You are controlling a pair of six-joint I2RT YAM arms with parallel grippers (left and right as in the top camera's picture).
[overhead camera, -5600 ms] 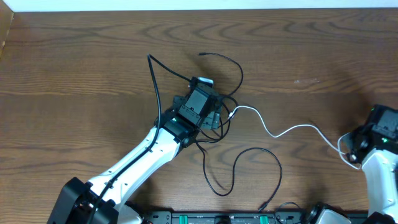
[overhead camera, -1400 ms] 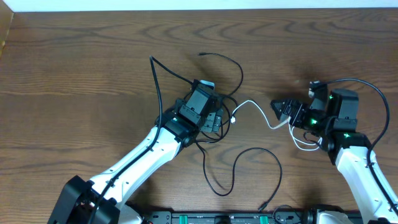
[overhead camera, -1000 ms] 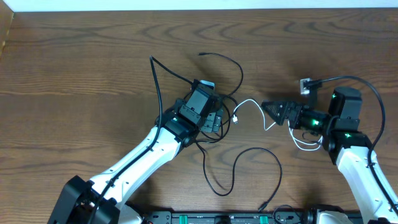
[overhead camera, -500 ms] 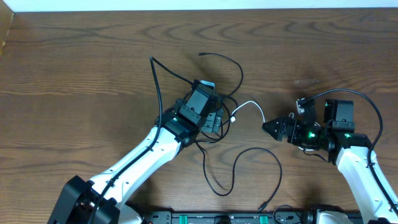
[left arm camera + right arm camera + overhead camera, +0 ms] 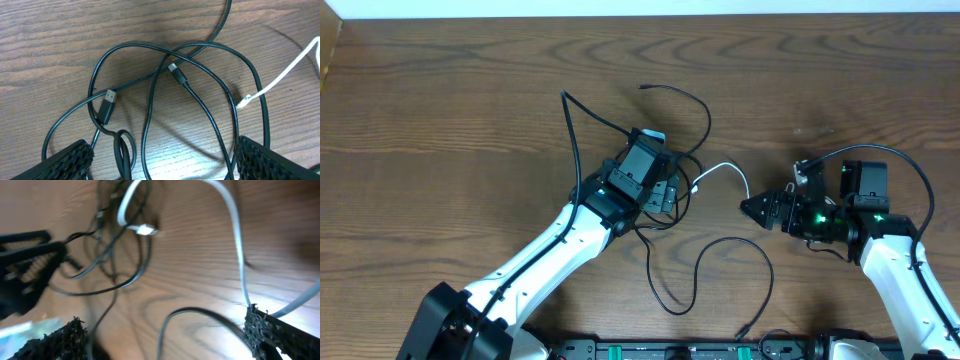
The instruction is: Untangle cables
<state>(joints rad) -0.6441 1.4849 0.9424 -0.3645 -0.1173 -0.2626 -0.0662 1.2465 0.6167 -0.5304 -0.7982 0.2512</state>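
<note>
I will next move my right gripper to the right in the wrist view so its fingers go on both sides of the white cable (image 5: 748,192) (image 5: 244,287), because the cable is off-center that way by about half the gripper's opening.
The cables (image 5: 682,200) lie tangled mid-table, with black strands trailing up (image 5: 570,130) and down (image 5: 705,262). My left gripper (image 5: 660,190) hangs open right over the tangle. In the left wrist view its fingers (image 5: 65,162) straddle crossed black loops (image 5: 150,115), a USB plug (image 5: 107,102) and a small plug (image 5: 175,70). A white cable (image 5: 725,167) runs right from the knot to my right gripper (image 5: 755,208), which is open and low. In the right wrist view the white cable (image 5: 235,240) passes beside one finger (image 5: 280,335); its plug (image 5: 145,229) lies ahead.
The wooden table (image 5: 440,90) stretches all around the tangle. My right arm's own thick black cable (image 5: 880,155) arcs above its wrist. A black rail (image 5: 670,350) runs along the front edge.
My right arm has swung in from the far right to the middle and dropped low by the white cable, whose right part is now bunched under it. The left arm has stayed still.
</note>
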